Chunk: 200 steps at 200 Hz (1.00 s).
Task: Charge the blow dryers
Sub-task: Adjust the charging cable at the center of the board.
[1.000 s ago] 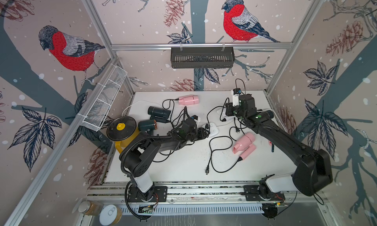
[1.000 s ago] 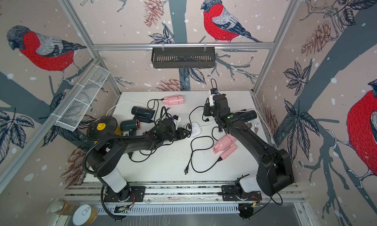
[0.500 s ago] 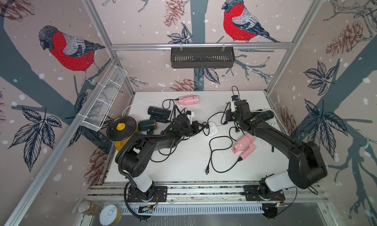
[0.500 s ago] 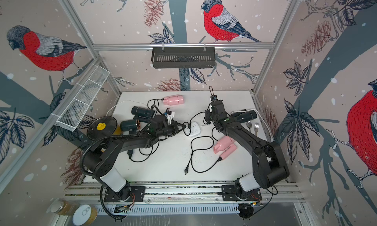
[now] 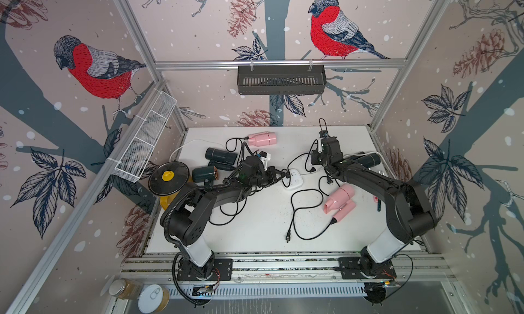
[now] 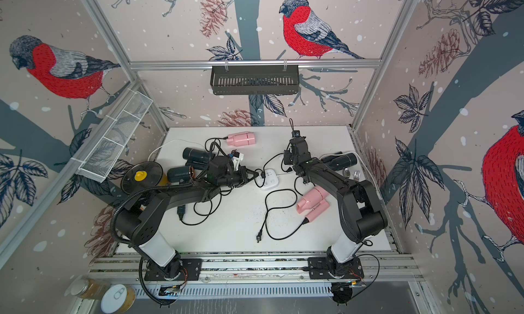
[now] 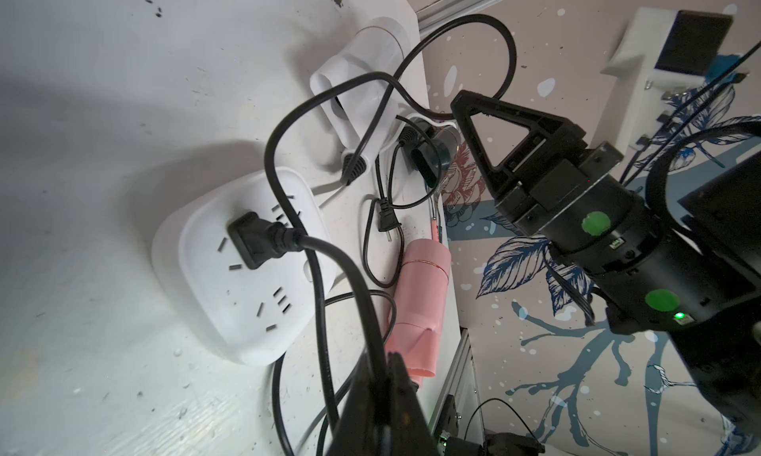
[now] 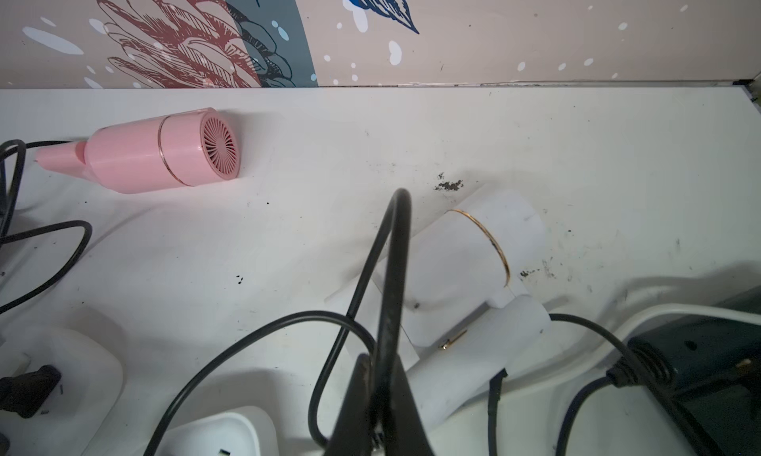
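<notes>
My right gripper moves outward next and releases the cord loop (image 8: 397,235) over the bare tabletop before the back wall (image 8: 321,166), since slack cord hangs across the power strip.
My left gripper (image 7: 387,365) is shut on a black cord (image 7: 317,268) whose plug (image 7: 251,239) sits in the white power strip (image 7: 206,293); in a top view this gripper (image 5: 280,174) is at the strip's (image 5: 295,182) left edge. My right gripper (image 8: 381,363) is shut on a cord loop (image 8: 397,235) just in front of the white blow dryer (image 8: 465,260), and it (image 5: 322,132) points at the back wall. Pink blow dryers lie at the back (image 5: 262,138) and right (image 5: 338,203). Dark ones lie left (image 5: 221,155) (image 5: 204,174) and right (image 5: 368,160).
A yellow pot with a black lid (image 5: 169,175) stands at the left edge. Loose plugs lie at mid-table (image 5: 288,238) and by the strip (image 5: 329,180). A wire basket (image 5: 144,139) hangs on the left wall, a black one (image 5: 280,80) at the back. Cutlery (image 5: 381,173) lies at the right.
My left gripper has shut on the cord beside the power strip and risen a little, drawing back from it. The right arm has sunk and shifted a little left, still holding its cord loop.
</notes>
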{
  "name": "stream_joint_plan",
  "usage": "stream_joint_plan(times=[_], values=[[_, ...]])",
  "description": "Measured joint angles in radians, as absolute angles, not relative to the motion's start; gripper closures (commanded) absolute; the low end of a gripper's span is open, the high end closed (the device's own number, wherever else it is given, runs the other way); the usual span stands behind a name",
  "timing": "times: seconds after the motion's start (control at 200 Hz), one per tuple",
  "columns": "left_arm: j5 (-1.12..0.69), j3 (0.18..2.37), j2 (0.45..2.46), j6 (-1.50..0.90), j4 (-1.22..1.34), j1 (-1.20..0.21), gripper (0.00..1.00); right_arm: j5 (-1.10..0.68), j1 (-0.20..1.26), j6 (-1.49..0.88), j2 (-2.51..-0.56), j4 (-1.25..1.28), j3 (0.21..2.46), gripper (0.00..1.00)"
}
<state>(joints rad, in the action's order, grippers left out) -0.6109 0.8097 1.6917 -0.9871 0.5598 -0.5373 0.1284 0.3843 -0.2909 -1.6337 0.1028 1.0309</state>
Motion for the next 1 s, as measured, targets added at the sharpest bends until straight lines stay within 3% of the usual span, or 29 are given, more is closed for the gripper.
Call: stream_joint_plan(times=[0.425, 0.74, 1.001], values=[[-0.621, 0.773, 1.714, -1.129, 0.694, -0.498, 0.89, 0.003, 0.268, -0.423, -1.675, 0.225, 1.044, 0.95], [-0.611, 0.815, 1.752, -1.098, 0.668, -0.458, 0.87, 0.091, 0.281, -0.443, -1.853, 0.207, 1.235, 0.94], [-0.64, 0.823, 1.755, -1.043, 0.607, -0.456, 0.85, 0.022, 0.345, -0.389, -1.98, 0.181, 1.41, 0.81]])
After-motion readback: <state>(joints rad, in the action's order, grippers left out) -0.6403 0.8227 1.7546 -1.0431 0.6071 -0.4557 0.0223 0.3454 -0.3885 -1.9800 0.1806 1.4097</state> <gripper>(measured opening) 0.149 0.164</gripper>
